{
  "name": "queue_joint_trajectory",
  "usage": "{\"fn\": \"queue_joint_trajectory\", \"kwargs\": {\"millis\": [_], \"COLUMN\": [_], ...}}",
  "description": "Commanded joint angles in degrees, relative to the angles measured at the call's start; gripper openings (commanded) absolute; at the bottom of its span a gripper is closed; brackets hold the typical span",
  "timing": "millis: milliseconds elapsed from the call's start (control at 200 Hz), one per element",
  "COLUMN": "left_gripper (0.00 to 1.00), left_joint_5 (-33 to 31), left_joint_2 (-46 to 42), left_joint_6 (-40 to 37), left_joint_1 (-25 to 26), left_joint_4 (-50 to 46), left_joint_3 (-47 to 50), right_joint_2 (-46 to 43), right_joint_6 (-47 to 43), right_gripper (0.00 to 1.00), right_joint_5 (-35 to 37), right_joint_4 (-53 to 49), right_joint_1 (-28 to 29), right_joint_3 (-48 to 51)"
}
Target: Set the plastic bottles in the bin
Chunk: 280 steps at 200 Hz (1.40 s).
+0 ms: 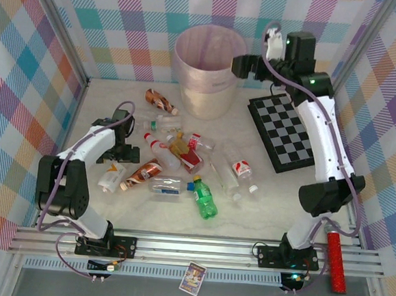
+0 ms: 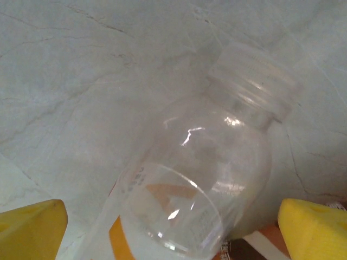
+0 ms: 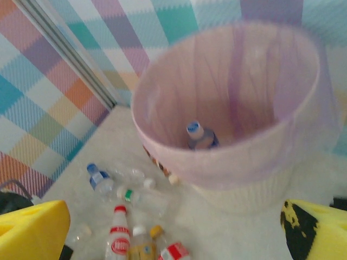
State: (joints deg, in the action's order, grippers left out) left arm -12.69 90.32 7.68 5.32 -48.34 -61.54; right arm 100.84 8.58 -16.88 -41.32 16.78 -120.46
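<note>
I will lower my left gripper to the clear bottle just behind its cap, then close.
Several plastic bottles (image 1: pixel 183 167) lie scattered mid-table, among them a green one (image 1: pixel 205 198) and a brown one (image 1: pixel 160 101). My left gripper (image 1: pixel 120 157) hangs low over the pile's left side. In the left wrist view it (image 2: pixel 173 238) is open, its yellow fingertips (image 2: pixel 32 230) wide on either side of a clear bottle (image 2: pixel 217 173) lying on the table. The bin (image 1: pixel 207 70), pale with a pink liner, stands at the back. My right gripper (image 1: pixel 240 65) is at its right rim, open (image 3: pixel 173 233) and holding nothing. A blue-capped bottle (image 3: pixel 201 136) lies inside the bin (image 3: pixel 233 162).
A black-and-white checkerboard (image 1: pixel 288 131) lies right of the bin under the right arm. A red stick (image 1: pixel 336 262) rests at the front right rail and a small card (image 1: pixel 192 278) at the front edge. Plaid walls close in on three sides.
</note>
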Motion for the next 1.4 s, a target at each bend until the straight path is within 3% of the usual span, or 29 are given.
{"fn": "queue_joint_trajectory", "kwargs": {"millis": [0, 415, 655, 805, 1220, 1395], "left_gripper": [0.98, 0.78, 0.64, 0.61, 0.52, 0.5], "left_joint_5": [0.4, -0.9, -1.1, -1.3, 2.7, 10.2], "left_joint_2": [2.4, 9.3, 9.6, 8.7, -3.5, -9.8], "left_joint_6": [1.1, 1.9, 2.2, 2.2, 2.8, 1.5], "left_joint_1": [-0.4, -0.6, -0.6, -0.6, -0.6, -0.6], "left_joint_4": [2.2, 5.6, 4.9, 3.4, -0.9, 1.4], "left_joint_3": [0.5, -1.8, -3.4, -4.8, -10.7, -15.7], "right_joint_2": [-5.2, -20.8, -24.7, -26.1, -23.3, -21.3], "right_joint_6": [1.4, 5.6, 7.1, 8.3, 11.8, 12.9], "right_gripper": [0.99, 0.99, 0.99, 0.99, 1.0, 0.99], "right_joint_5": [1.6, 3.9, 5.8, 6.3, 2.1, 1.3], "right_joint_4": [1.4, 3.1, 0.1, -0.8, -0.4, 1.1], "right_joint_1": [-0.2, -3.8, -4.7, -4.7, -4.4, -3.8], "right_joint_3": [7.4, 33.5, 44.4, 50.3, 62.0, 65.0]}}
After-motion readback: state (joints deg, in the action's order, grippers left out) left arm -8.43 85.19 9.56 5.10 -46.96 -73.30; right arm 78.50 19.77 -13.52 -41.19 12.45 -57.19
